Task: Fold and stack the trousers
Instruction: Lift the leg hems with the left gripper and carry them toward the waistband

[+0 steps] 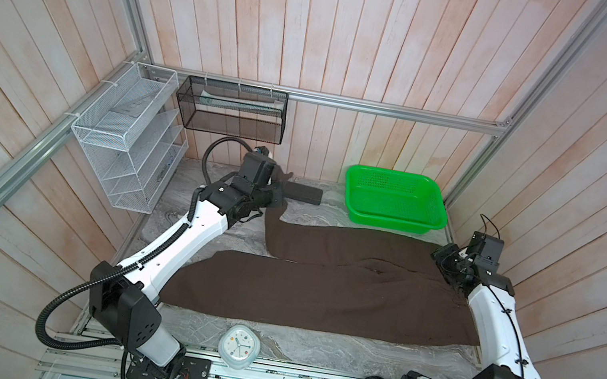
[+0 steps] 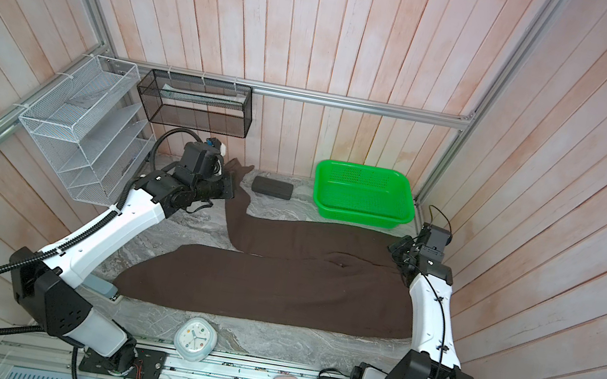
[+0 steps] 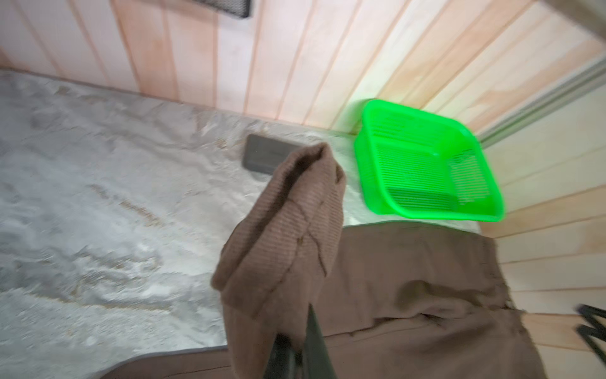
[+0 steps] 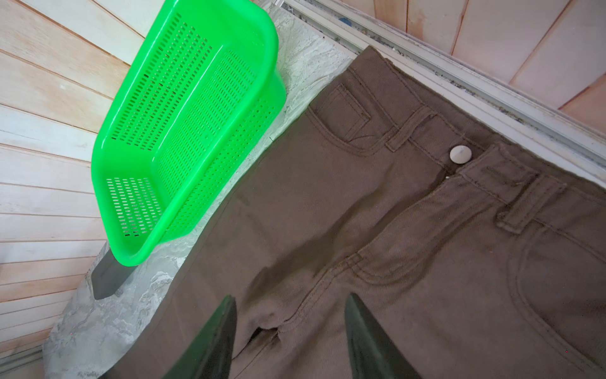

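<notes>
The far leg lies unfolded, so my left gripper will carry the far leg's lifted hem across the trousers (image 1: 317,294) over the crotch seam (image 1: 377,269) toward the waist end of the trousers and let it go.
The dark brown trousers (image 1: 317,294) lie spread across the marble table in both top views, waist at the right and legs running left. My left gripper (image 1: 278,193) is shut on the hem of the far leg. That cuff (image 3: 288,210) stands lifted off the table and bunches above the closed fingers (image 3: 314,344). My right gripper (image 4: 290,298) hovers open over the fly and crotch seam, with nothing between its fingers (image 4: 216,331). The waistband button (image 4: 460,154) shows beyond it. In a top view that gripper (image 2: 397,251) sits at the waist end of the trousers (image 2: 275,291).
A green basket (image 1: 401,174) stands at the back right, just behind the far leg. A dark grey case (image 1: 303,193) lies beside the lifted cuff. A white clock (image 1: 239,346) sits at the front edge. A white wire rack (image 1: 130,134) and a black mesh bin (image 1: 231,110) hang at the back left.
</notes>
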